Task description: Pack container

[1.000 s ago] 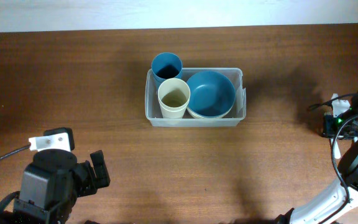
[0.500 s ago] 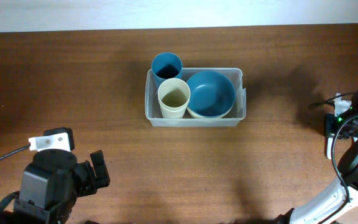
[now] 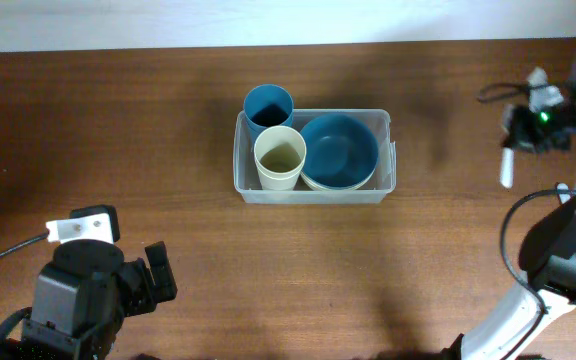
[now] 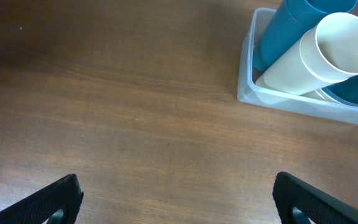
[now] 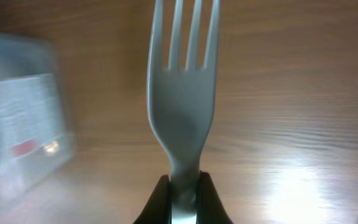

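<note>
My right gripper is holding the fork (image 3: 506,168) and should next go across and down to release it in the gap beside the blue bowl, as that's to its left in the overhead view.
The clear container (image 3: 313,196) stands mid-table and holds a blue cup (image 3: 268,104), a cream cup (image 3: 280,152) and a blue bowl (image 3: 338,148). My right gripper (image 3: 515,138) is at the far right of the table, well apart from the container. It is shut on the handle of a pale fork (image 3: 506,168). In the right wrist view the fork (image 5: 184,106) points its tines away from the gripper (image 5: 183,186), with the container (image 5: 17,124) blurred at the left. My left gripper (image 3: 158,273) is at the near left, open, nothing between its fingers (image 4: 55,199). The container (image 4: 291,102) lies ahead to its right.
Bare brown wood surrounds the container on all sides. A pale wall strip (image 3: 268,20) runs along the table's far edge. The right arm's cable (image 3: 513,235) loops down the right side.
My right gripper has shut on the fork and carried it up and toward the far edge of the table. The left arm and the container's contents have not moved.
</note>
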